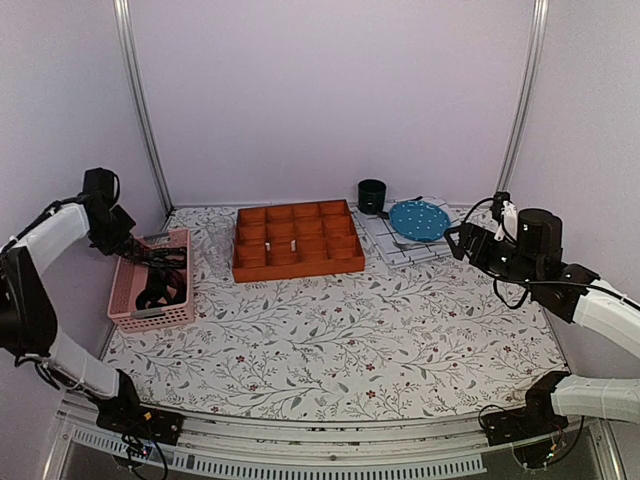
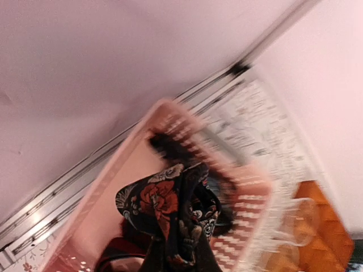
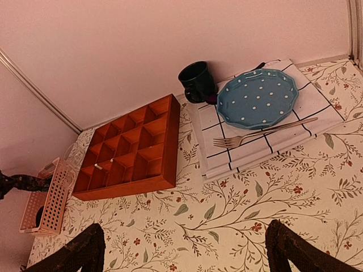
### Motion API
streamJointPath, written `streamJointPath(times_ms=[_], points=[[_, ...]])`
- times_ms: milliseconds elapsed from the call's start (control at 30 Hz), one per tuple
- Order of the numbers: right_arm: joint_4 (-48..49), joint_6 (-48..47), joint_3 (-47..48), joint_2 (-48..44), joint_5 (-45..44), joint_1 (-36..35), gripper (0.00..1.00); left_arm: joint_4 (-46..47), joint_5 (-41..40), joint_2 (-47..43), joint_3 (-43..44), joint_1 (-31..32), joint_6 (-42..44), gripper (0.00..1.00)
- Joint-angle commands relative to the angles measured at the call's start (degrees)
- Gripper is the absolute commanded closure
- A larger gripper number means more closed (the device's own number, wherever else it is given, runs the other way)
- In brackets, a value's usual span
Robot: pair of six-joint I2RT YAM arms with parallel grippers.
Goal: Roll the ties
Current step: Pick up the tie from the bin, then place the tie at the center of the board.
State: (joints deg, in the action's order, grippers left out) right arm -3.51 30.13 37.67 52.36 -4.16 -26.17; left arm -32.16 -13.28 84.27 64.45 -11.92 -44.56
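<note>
My left gripper is at the basket [image 1: 150, 318] and should lift high from there, then swing past the glass and down beside the orange tray, where the table is empty.
Dark ties [image 1: 160, 282] lie heaped in the pink basket [image 1: 150, 318] at the table's left edge. My left gripper [image 1: 127, 241] hangs over the basket's far end, shut on a tie [image 2: 170, 212]. That tie is black fabric with a big red flower and pale motifs, bunched right in front of the left wrist camera and hiding the fingers. A dark strand [image 1: 152, 257] runs from the gripper down into the basket. The left wrist view is blurred. My right gripper [image 1: 456, 241] hovers at the right, over the checked cloth's edge. It is open and its fingers [image 3: 82, 252] hold nothing.
An orange wooden compartment tray [image 1: 297, 240] sits at centre back, with a clear glass [image 1: 215, 243] to its left. A black mug [image 1: 372, 196], a blue dotted plate [image 1: 418, 219] and a fork [image 3: 261, 131] on a white checked cloth [image 3: 244, 156] stand back right.
</note>
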Motion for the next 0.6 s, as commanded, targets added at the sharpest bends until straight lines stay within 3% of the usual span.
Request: streamJointPath(times_ms=[0,133,233,367,467,567], points=[[-2.0,-0.8,3.3,-1.5,-0.3,0.1,0.03,-0.8,-9.1,-15.2,10.3,12.0,2.5,1.0],[-3.7,-0.8,6.1,-2.1,-0.1,0.0,0.03,9.6,-3.7,-23.3,15.7,27.7,7.2,1.0],[-5.1,-1.1,8.5,-2.5,0.4,0.1,0.03,18.8,9.0,-23.1,19.9,37.9,10.4,1.0],[-9.0,-1.5,12.0,-2.4,0.3,0.1,0.03,15.6,19.3,-12.6,33.6,52.2,14.3,1.0],[-10.4,-2.0,12.7,-3.2,-0.4,0.1,0.03,12.2,18.8,-6.9,39.0,62.4,18.9,1.0],[-11.4,-2.1,12.6,-4.1,-1.2,0.1,0.03,13.2,17.5,-5.2,37.0,65.2,19.8,1.0]])
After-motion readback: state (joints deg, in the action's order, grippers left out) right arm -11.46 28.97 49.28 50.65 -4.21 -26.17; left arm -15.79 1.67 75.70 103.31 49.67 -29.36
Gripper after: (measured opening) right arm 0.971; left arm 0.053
